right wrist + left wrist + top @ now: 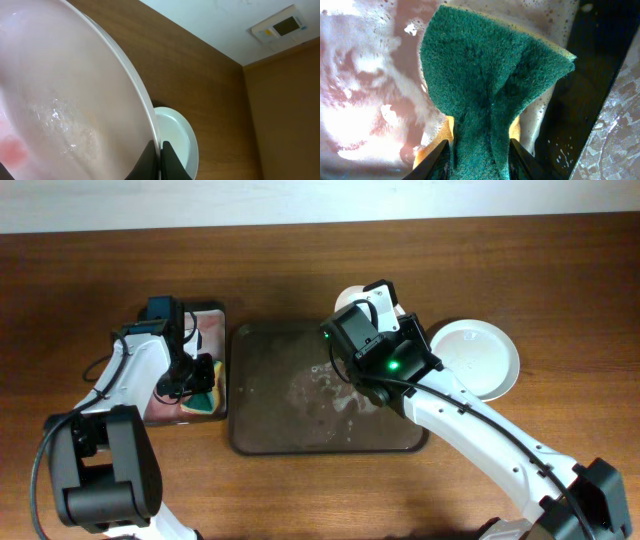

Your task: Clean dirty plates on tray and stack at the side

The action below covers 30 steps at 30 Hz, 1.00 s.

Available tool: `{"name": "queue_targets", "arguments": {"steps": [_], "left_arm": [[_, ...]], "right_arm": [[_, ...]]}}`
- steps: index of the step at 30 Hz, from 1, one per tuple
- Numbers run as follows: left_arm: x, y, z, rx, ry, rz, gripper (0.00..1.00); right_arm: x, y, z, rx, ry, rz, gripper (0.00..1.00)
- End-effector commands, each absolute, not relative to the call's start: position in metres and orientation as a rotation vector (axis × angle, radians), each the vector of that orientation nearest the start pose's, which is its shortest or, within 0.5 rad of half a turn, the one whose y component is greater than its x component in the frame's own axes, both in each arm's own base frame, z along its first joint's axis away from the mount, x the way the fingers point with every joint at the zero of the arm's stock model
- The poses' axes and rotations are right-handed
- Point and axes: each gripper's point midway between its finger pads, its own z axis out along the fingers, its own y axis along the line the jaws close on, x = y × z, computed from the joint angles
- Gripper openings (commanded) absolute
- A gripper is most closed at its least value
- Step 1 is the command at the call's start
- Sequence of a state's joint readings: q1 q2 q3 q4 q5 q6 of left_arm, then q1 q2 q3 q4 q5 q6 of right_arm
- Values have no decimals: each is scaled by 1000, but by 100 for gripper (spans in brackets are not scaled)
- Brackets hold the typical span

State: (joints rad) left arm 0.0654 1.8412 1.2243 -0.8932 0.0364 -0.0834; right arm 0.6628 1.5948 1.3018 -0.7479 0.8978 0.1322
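The white plate [65,100] swings across and down with my right gripper next for release atop the pale green plate [176,136], below the gripper, to its right in the overhead view.
My right gripper [160,152] is shut on the rim of a white plate [65,100] and holds it tilted on edge above the back right of the dark brown tray [262,435]. The plate is wet, with a faint red smear at its lower left. In the overhead view it shows only as a white edge [350,298] behind the wrist. A white plate [478,356] lies on the table right of the tray; it also shows in the right wrist view [176,135]. My left gripper [480,160] is shut on a green-topped yellow sponge [490,80] over the small pinkish tray [212,315].
The dark tray's floor carries soapy streaks [320,390]. The small tray [360,90] holds foamy pinkish water, and its black rim [580,100] runs to the right of the sponge. Both arms reach over the table's front half.
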Motion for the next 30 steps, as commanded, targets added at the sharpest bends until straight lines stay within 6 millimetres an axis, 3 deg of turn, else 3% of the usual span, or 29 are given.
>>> {"name": "queue_targets", "arguments": {"steps": [1, 4, 7, 8, 9, 10, 11, 12, 14, 16, 18, 19, 20, 22, 24, 25, 30], "left_arm": [[351, 19, 58, -225, 2971, -57, 38], [358, 19, 82, -217, 2888, -56, 40], [362, 17, 102, -206, 2820, -80, 47], [362, 16, 107, -203, 2807, -90, 51], [363, 15, 110, -201, 2797, -96, 56], [363, 15, 111, -201, 2793, -96, 58], [363, 15, 111, -201, 2793, -96, 59], [363, 15, 110, -200, 2794, -98, 58], [364, 13, 111, -199, 2791, -107, 61], [363, 13, 110, -199, 2792, -107, 61], [363, 13, 110, -198, 2792, -108, 51], [363, 13, 110, -198, 2792, -108, 48], [363, 13, 110, -199, 2793, -108, 48], [363, 13, 110, -199, 2793, -107, 56], [363, 13, 110, -198, 2792, -108, 57], [363, 13, 110, -198, 2792, -108, 57], [364, 13, 111, -198, 2790, -107, 60]], "right_arm": [[377, 118, 230, -146, 2165, -698, 4], [381, 108, 243, -63, 2137, -689, 4], [381, 90, 265, 27, 2030, -815, 4], [383, 96, 264, 4, 2036, -793, 4], [385, 111, 257, -145, 2081, -764, 4], [384, 114, 257, -268, 2081, -829, 4], [382, 103, 266, -207, 2038, -910, 4], [381, 96, 274, -35, 1987, -883, 4], [385, 115, 264, -222, 2048, -831, 4], [384, 110, 268, -174, 2020, -868, 4], [385, 121, 263, -262, 2043, -834, 4], [384, 114, 269, -243, 2018, -893, 4], [383, 110, 274, -140, 1994, -875, 4], [382, 121, 271, -255, 2009, -879, 4], [382, 114, 280, -156, 1967, -896, 4], [382, 119, 278, -225, 1980, -899, 4], [381, 108, 286, -139, 1944, -946, 4]]}}
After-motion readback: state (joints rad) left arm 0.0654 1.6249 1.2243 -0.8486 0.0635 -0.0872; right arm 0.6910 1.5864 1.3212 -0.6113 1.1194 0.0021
